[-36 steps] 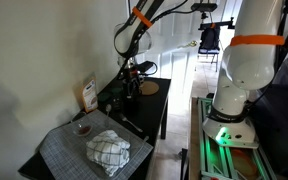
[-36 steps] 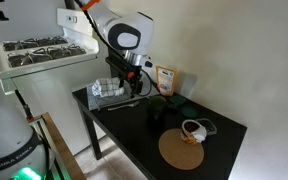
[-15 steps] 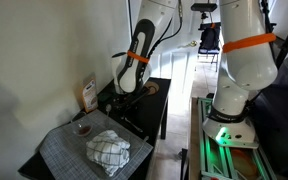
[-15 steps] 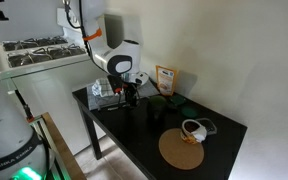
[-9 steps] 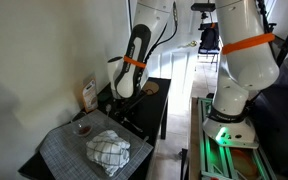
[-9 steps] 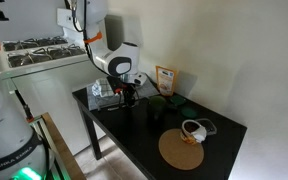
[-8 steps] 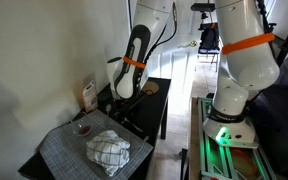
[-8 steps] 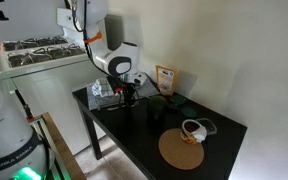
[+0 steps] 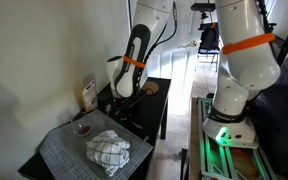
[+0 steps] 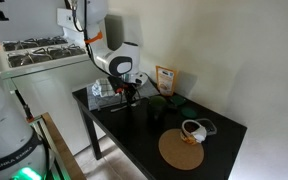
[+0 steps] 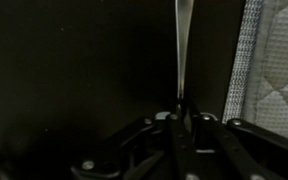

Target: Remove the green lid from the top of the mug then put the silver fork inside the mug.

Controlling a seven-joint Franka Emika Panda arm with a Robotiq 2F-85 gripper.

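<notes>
The lid is off, so I will lift my gripper over the mug, which stands beside the lid toward the tan disc. Then I will lower the fork and let it go inside the mug.
In the wrist view the silver fork's (image 11: 180, 50) thin handle runs straight up from between my jaws over the black table. My gripper (image 11: 181, 115) is shut on it, the fingers pressed against the handle. In both exterior views the gripper (image 10: 129, 97) (image 9: 120, 101) is down low at the table, at the edge of the grey placemat. The small dark mug (image 10: 154, 112) stands uncovered just beside it. The dark green lid (image 10: 181, 104) lies flat on the table beyond the mug. The fork itself is plain to see in both exterior views, at the gripper's fingers.
A grey placemat (image 9: 69, 150) carries a checked cloth (image 9: 108, 150) and a small glass bowl (image 9: 81, 127). A tan round disc (image 10: 181, 151), a white object (image 10: 194, 130) and a tan pouch (image 10: 165, 79) share the black table (image 10: 134, 135). The placemat's edge (image 11: 274, 70) lies just right of the fork.
The arm came down to the table by the placemat and has held still for the last half second. Its jaws closed on the fork's handle.
</notes>
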